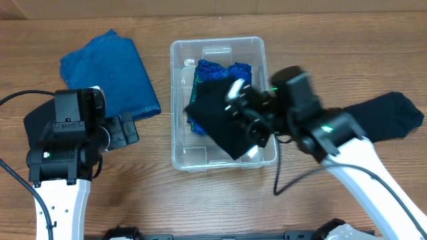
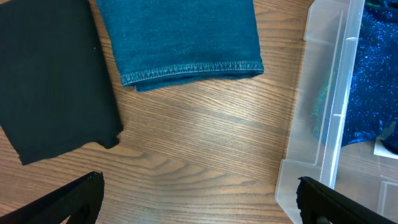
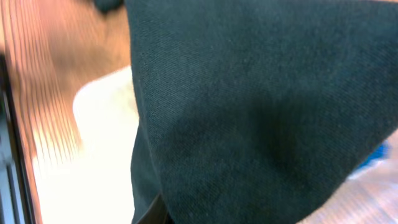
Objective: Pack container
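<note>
My right gripper lowers the black cloth into the container's near end [image 1: 208,152] next and releases, since that end is below it, still bare beside the sparkly blue cloth [image 1: 215,70].
The clear container [image 1: 179,100] stands at the table's middle with a sparkly blue cloth [image 1: 215,70] inside. My right gripper [image 1: 248,113] is shut on a black cloth [image 1: 217,117] and holds it over the container. In the right wrist view this black cloth [image 3: 261,112] covers over half the frame and hides most of the fingertips. My left gripper [image 1: 127,131] is open and empty, high over the table left of the container. In the left wrist view its open fingers [image 2: 199,202] frame bare wood, with the container's wall [image 2: 323,124] at the right.
A folded blue denim cloth [image 1: 110,73] lies at the back left and also shows in the left wrist view [image 2: 180,37]. A black cloth [image 2: 50,74] lies beside it, under my left arm. Another black cloth [image 1: 393,117] lies at the right.
</note>
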Robot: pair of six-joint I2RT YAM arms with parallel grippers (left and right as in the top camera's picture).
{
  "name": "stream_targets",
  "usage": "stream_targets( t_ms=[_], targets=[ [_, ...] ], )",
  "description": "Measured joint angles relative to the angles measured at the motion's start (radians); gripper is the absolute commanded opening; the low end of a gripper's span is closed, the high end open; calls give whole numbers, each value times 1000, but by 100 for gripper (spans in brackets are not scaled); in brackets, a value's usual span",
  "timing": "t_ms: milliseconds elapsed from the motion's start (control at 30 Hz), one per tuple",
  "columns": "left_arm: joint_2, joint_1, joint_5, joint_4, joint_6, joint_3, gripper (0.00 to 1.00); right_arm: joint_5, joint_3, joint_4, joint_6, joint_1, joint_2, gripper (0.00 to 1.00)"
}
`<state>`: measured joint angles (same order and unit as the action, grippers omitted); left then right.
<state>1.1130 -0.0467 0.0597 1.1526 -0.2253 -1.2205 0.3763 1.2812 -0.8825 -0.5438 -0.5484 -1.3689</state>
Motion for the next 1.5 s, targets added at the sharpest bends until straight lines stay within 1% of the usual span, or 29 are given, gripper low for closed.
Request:
stream_targets(
  t_ms=[133,267,300,333,367,400,433,467,500,533,633,733,767,800,867,900,967,1000,1033,1067,1167,1233,1333,1500],
  targets=[
    [0,0,0,0,0,0,100,-45,0,-32,-104,-57,-207,4],
    [0,0,0,1,0,0,100,-82,0,-52,-166,-95,-298,4],
    [0,0,0,1,0,0,100,-89,0,-55,-178,-101,-300,21],
    [0,0,0,2,0,0,100,-96,0,-55,-196,-108,-300,100],
    [0,0,0,2,0,0,100,-104,0,-49,-214,-108,-300,100],
    [0,0,0,3,0,0,100,-130,0,-21,-195,-109,-300,100],
    [0,0,0,4,0,0,100,-195,0,54,-168,-109,-300,100],
    [0,0,0,6,0,0,100,-297,1,136,-97,-108,-300,100],
    [0,0,0,11,0,0,100,-433,5,189,5,-106,-300,100],
    [0,0,0,18,0,0,100,-544,11,209,100,-103,-300,100],
    [0,0,0,22,0,0,100,-717,23,224,258,-95,-267,100],
    [0,0,0,23,0,0,100,-789,30,221,385,-83,-148,100],
    [0,0,0,23,0,0,100,-803,36,205,464,-57,-80,100],
    [0,0,0,23,0,0,100,-809,47,169,593,12,-4,100],
    [0,0,0,23,0,0,100,-771,60,110,739,165,73,100],
    [0,0,0,22,0,0,100,-731,64,83,799,299,105,100],
    [0,0,0,22,0,0,100,-665,64,53,861,483,111,100],
    [0,0,0,22,0,0,100,-615,63,40,882,586,97,100],
    [0,0,0,22,0,0,100,-597,62,37,893,655,83,100],
    [0,0,0,22,0,0,100,-547,53,35,907,764,55,100],
    [0,0,0,22,0,0,100,-417,31,49,925,959,-37,100],
    [0,0,0,22,0,0,100,-331,17,56,933,1098,-156,100],
    [0,0,0,22,0,0,100,-248,-2,66,933,1206,-326,100],
    [0,0,0,22,0,0,100,-165,-7,127,916,1247,-497,100]
  ],
)
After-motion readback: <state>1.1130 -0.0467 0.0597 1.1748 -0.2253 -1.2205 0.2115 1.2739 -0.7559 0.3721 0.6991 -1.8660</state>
